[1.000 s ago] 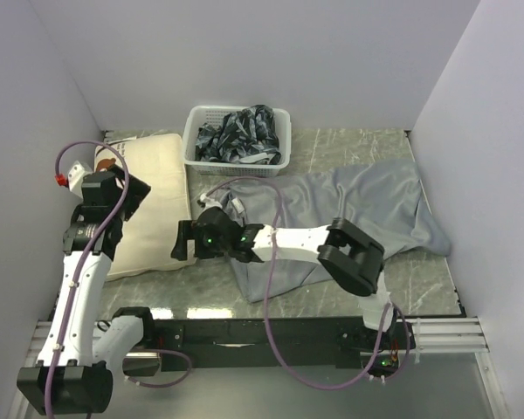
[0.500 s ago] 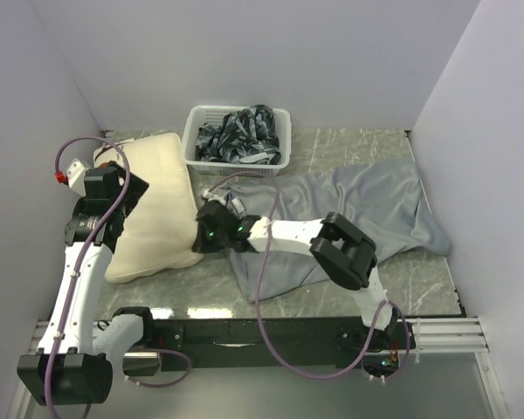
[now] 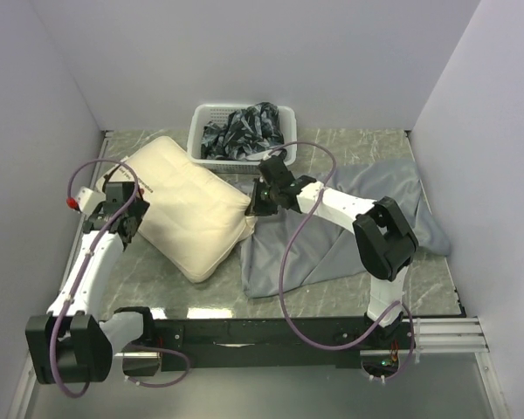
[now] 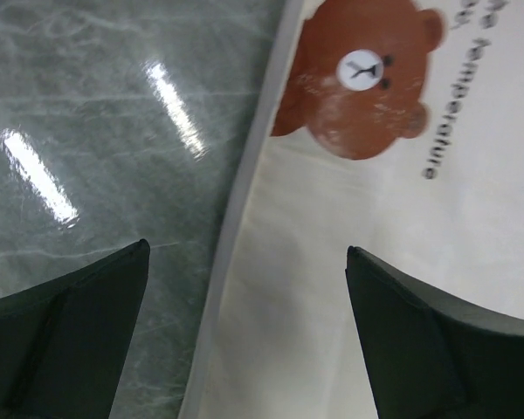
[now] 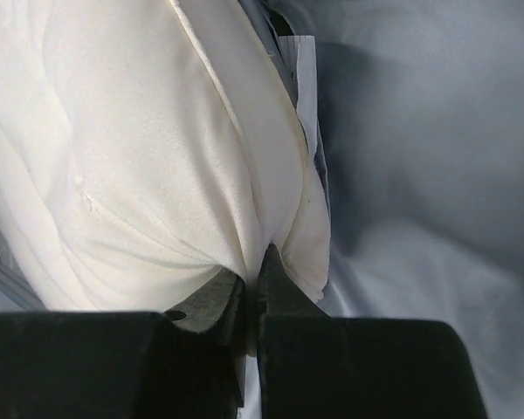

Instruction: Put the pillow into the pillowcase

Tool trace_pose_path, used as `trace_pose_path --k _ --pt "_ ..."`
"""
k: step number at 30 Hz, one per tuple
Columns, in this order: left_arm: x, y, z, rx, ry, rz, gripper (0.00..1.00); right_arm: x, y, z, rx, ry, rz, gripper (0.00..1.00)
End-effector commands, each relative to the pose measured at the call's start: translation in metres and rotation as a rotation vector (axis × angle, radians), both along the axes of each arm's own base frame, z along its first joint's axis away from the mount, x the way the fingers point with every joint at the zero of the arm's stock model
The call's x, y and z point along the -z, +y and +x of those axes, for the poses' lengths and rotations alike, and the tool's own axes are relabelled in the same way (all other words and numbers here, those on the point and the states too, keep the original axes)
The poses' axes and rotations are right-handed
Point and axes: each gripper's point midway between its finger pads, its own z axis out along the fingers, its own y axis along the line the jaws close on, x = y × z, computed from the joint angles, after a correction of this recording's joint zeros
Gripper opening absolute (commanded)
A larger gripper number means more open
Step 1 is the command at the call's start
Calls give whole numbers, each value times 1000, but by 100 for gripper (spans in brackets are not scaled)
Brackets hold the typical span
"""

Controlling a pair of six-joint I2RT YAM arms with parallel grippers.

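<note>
I need to move my right gripper next toward the pillow's body (image 3: 211, 204) (image 5: 135, 148), which is to its left in the top view, and let go of the pillow's corner bunched at the pillowcase's edge.
The cream pillow (image 3: 188, 205) lies slanted on the left half of the table, and its brown bear print (image 4: 358, 78) shows in the left wrist view. My right gripper (image 3: 251, 209) is shut on the pillow's right corner (image 5: 279, 218), which bunches between the fingers at the edge of the grey pillowcase (image 3: 367, 218). The pillowcase (image 5: 419, 131) spreads flat to the right. My left gripper (image 3: 131, 218) hovers open over the pillow's left end, and its jaws (image 4: 246, 249) straddle the pillow's seam with nothing gripped.
A white basket (image 3: 196, 140) holding dark patterned cloth (image 3: 244, 127) stands at the back, just behind the pillow. Grey walls close in the left, back and right sides. Bare marble tabletop (image 4: 87, 131) shows to the left of the pillow.
My right gripper closed on the pillow's corner and dragged it right and back, to the pillowcase's edge. The pillow swung round with it. The left gripper stayed open over the bear end.
</note>
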Motion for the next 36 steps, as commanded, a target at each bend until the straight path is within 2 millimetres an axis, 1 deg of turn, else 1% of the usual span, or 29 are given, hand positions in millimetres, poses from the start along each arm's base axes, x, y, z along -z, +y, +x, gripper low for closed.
trace_pose_path --k 1,2,3,4,5,6,7,8,9,10,11,12,13,15,18,20,21,22,23,24,26,27,29,30,31,32,33,35,36 --pt "35 -4 3 -59 32 -73 99 -63 4 26 7 -96 116 0" --pt "38 -10 13 -48 3 -106 99 -62 4 27 7 -93 108 0" --pt "53 -18 12 -29 20 -149 99 -62 3 27 5 -90 96 0" --pt "62 -23 16 -20 13 -181 99 -65 5 28 -3 -94 99 0" --pt "60 -29 30 -9 -57 -214 99 -65 5 29 -4 -96 99 0" --pt "74 -37 26 4 -61 -258 99 -64 5 28 -7 -91 94 0" --pt "75 -41 29 13 -98 -281 99 -62 5 28 -12 -89 94 0" --pt "67 -43 41 20 -187 -300 99 -60 5 27 -13 -85 94 0" --pt "79 -44 34 16 -179 -308 99 -59 6 26 -18 -80 95 0" --pt "81 -44 33 11 -191 -310 99 -56 6 24 -25 -74 92 0" --pt "81 -43 34 15 -206 -308 93 -54 6 24 -26 -71 88 0" --pt "83 -43 34 19 -211 -303 83 -54 6 24 -27 -72 87 0" --pt "82 -43 33 23 -215 -296 43 -53 5 25 -29 -72 84 0" --pt "81 -41 26 31 -187 -275 1 -52 5 25 -33 -73 76 0" --pt "59 -35 15 41 -201 -223 1 -57 5 29 -35 -86 65 0" --pt "40 -31 -6 33 -217 -191 1 -58 6 33 -34 -95 54 0" --pt "30 -28 -21 26 -229 -179 1 -64 6 37 -32 -110 46 0" --pt "23 -24 -28 16 -234 -156 1 -59 8 39 -36 -104 38 0" --pt "18 -24 -34 16 -240 -150 1 -66 12 42 -40 -116 38 0" --pt "15 -23 -47 14 -235 -146 1 -61 15 44 -47 -109 26 0" --pt "11 -24 -55 18 -239 -150 1 -68 25 46 -66 -125 20 0" --pt "9 -25 -60 19 -239 -156 1 -62 30 47 -75 -120 11 0" --pt "12 -29 -67 26 -213 -173 1 -65 43 45 -101 -132 13 0" --pt "8 -31 -67 37 -226 -180 6 -59 47 45 -109 -125 4 0" --pt "5 -33 -67 41 -229 -188 16 -58 51 45 -119 -128 4 0" --pt "2 -34 -66 43 -237 -194 30 -60 59 40 -142 -137 7 0" --pt "-2 -35 -65 47 -245 -197 51 -58 62 39 -151 -136 0 0" --pt "-20 -36 -59 78 -281 -180 66 -59 67 37 -170 -149 -7 6" --pt "-28 -38 -56 103 -295 -178 76 -65 69 34 -179 -163 -1 12"
